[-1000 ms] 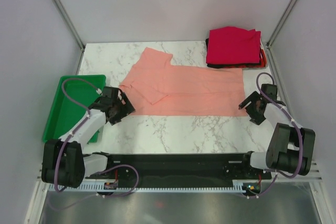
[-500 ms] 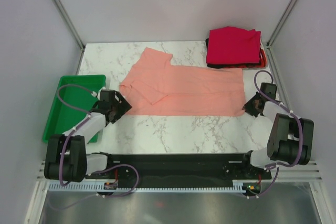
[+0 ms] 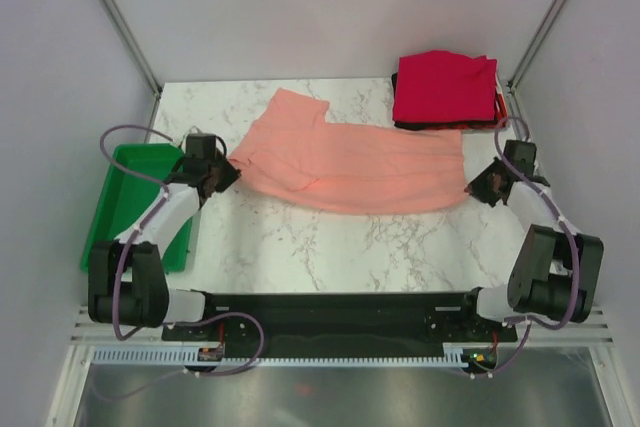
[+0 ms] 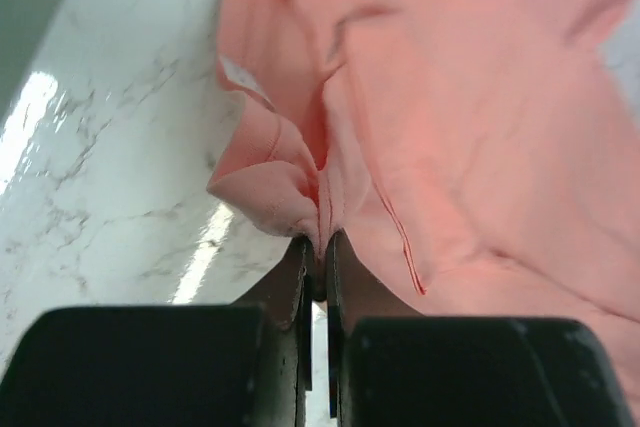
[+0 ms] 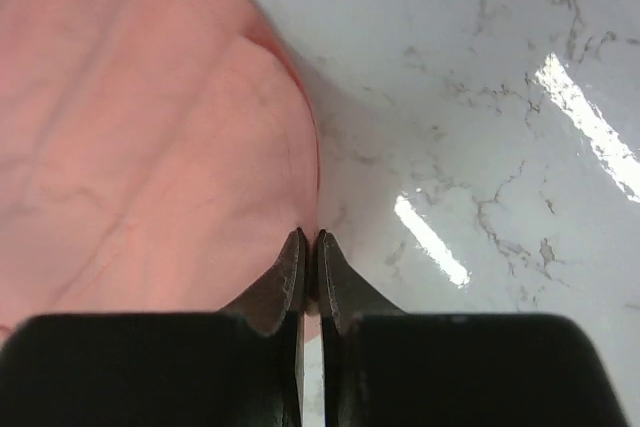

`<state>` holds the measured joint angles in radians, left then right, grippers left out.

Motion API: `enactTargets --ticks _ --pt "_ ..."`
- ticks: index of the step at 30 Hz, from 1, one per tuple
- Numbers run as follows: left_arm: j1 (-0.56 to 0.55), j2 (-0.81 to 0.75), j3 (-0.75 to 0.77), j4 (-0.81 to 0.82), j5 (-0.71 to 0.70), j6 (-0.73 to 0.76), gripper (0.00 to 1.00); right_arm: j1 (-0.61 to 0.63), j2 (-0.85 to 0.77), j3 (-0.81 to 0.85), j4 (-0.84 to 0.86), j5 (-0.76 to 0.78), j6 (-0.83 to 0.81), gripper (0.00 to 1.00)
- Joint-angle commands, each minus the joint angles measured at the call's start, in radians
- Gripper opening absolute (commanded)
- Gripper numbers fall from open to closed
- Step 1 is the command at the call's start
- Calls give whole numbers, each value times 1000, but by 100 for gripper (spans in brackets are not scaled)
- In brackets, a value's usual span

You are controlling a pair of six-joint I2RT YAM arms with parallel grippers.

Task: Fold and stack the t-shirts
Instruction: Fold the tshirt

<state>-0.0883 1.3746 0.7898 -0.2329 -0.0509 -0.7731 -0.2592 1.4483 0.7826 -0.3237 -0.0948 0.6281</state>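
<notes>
I will move my left gripper back and down toward the bare marble before the arm bases (image 3: 240,235), as the near edge of the shirt is lifted and sags.
A salmon-pink t-shirt (image 3: 345,157) lies stretched across the middle of the marble table, its near edge lifted and sagging. My left gripper (image 3: 226,169) is shut on the shirt's left corner; in the left wrist view the bunched cloth (image 4: 300,187) is pinched at my left gripper (image 4: 317,247). My right gripper (image 3: 474,185) is shut on the shirt's right corner, and the cloth edge (image 5: 200,167) is caught at my right gripper (image 5: 308,239) in the right wrist view. At the back right sits a stack of folded t-shirts (image 3: 444,90), crimson on top with orange-red and black edges below.
A green plastic tray (image 3: 110,209) stands at the table's left edge beside the left arm. Grey walls and metal frame posts close in the table on three sides. Bare marble (image 3: 330,237) lies between the shirt and the arm bases.
Both grippers closed on the shirt's near corners and moved away from the bases, lifting the near edge. The shirt's front edge now curves upward at both ends.
</notes>
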Motion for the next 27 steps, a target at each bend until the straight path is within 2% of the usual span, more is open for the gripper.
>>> enactTargets --ticks 1,4,7,11,15,24,26,27 --pt "5 -166 140 -106 -72 61 2 -38 -183 141 -89 20 30 0" --pt "9 -235 132 -154 -53 55 2 -51 -201 126 -149 -23 39 0" --pt "9 -297 40 -172 -26 28 2 -55 -221 39 -150 -23 27 0" --pt "9 -420 -166 -186 11 -25 2 -90 -223 -78 -141 -22 -5 0" --pt "9 -551 -290 -250 10 -72 2 -208 -224 -192 -146 -62 -10 0" --pt "9 -805 -425 -411 2 -291 2 -362 -460 -243 -311 -75 25 0" --pt "-16 -856 -437 -457 -6 -333 2 -380 -474 -255 -339 -77 24 6" --pt "-27 -914 -439 -488 -9 -363 2 -385 -480 -273 -337 -91 27 21"
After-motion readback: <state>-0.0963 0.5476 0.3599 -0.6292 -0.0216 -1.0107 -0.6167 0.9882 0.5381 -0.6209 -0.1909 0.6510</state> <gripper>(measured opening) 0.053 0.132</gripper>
